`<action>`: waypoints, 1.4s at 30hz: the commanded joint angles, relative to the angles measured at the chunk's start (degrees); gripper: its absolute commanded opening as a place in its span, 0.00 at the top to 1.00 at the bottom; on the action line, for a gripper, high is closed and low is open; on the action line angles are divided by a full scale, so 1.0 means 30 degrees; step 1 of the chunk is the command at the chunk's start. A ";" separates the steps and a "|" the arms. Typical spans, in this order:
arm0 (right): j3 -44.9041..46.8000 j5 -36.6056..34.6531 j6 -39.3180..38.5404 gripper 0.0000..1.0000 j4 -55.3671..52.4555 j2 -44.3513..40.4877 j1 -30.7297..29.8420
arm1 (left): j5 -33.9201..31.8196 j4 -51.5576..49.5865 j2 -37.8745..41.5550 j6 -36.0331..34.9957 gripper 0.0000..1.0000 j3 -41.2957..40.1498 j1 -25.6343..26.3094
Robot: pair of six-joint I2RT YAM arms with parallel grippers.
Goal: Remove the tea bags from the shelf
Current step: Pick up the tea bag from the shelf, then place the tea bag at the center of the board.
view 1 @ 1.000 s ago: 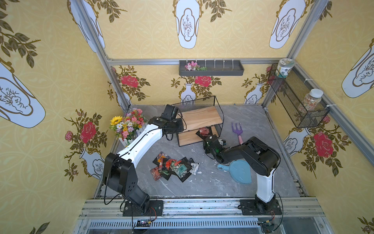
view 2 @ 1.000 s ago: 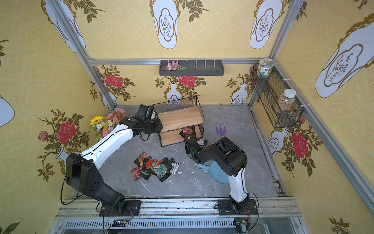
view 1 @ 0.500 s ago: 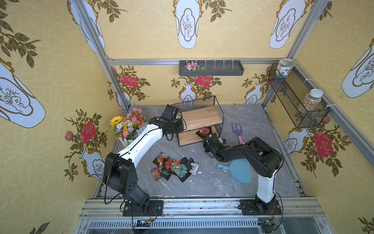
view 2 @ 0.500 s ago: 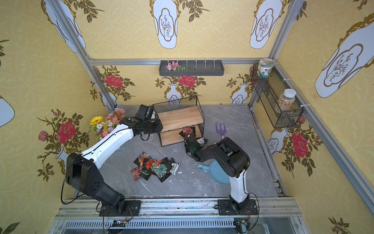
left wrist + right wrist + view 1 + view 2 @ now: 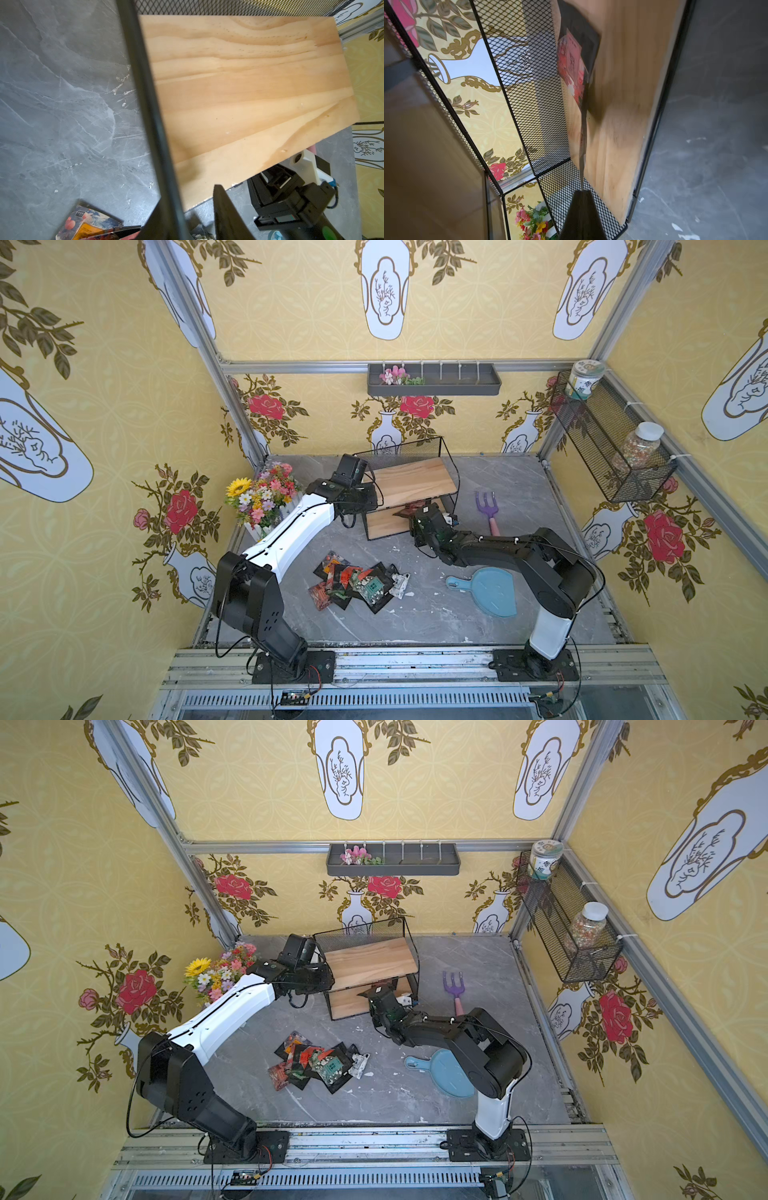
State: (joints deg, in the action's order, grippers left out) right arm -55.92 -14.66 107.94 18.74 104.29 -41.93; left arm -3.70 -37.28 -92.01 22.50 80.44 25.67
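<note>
I will pull my right gripper back from the shelf's lower level point(image 5: 623, 104) and release the black tea bag over the pile of other tea bags.
The shelf point(image 5: 415, 481) point(image 5: 370, 963) stands mid-table, its top board point(image 5: 249, 83) bare. My left gripper point(image 5: 369, 502) point(image 5: 193, 199) is shut on the black wire point(image 5: 145, 83) of the shelf's left side. My right gripper point(image 5: 412, 517) point(image 5: 369, 995) point(image 5: 582, 192) reaches into the front of the lower tier point(image 5: 623, 104). It is shut on a black tea bag with a red print point(image 5: 571, 56), seen edge-on over the lower board. Several more tea bags point(image 5: 353, 583) point(image 5: 316, 1063) lie in a pile on the table in front of the shelf.
A flower bouquet point(image 5: 262, 497) stands left of the shelf. A purple garden fork point(image 5: 486, 506) and a blue dustpan point(image 5: 492, 591) lie to the right, near my right arm. A mesh basket with jars point(image 5: 611, 448) and a grey tray point(image 5: 432, 379) hang on the walls.
My right gripper has pushed a little further into the shelf's lower tier and shut on the tea bag. The left arm has not moved.
</note>
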 commanded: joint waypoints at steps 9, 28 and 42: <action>-0.1032 -0.0325 0.0540 1.00 -0.1767 -0.0434 -0.1680 | 0.0125 0.0328 -0.0118 -0.0118 0.65 0.0028 -0.0003; 0.2294 0.3435 -0.3679 1.00 0.0607 -0.4890 -0.3934 | 0.0005 0.0113 -0.0417 -0.0242 0.65 0.0482 0.0022; 0.3041 0.7188 -0.2384 1.00 0.5200 -0.1695 -0.6489 | -0.0061 0.0048 -0.0386 -0.0235 0.65 0.0488 0.0001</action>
State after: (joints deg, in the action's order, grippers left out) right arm -47.72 6.39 99.31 30.02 99.48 -60.53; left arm -4.12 -37.36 -92.84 22.44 81.73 25.67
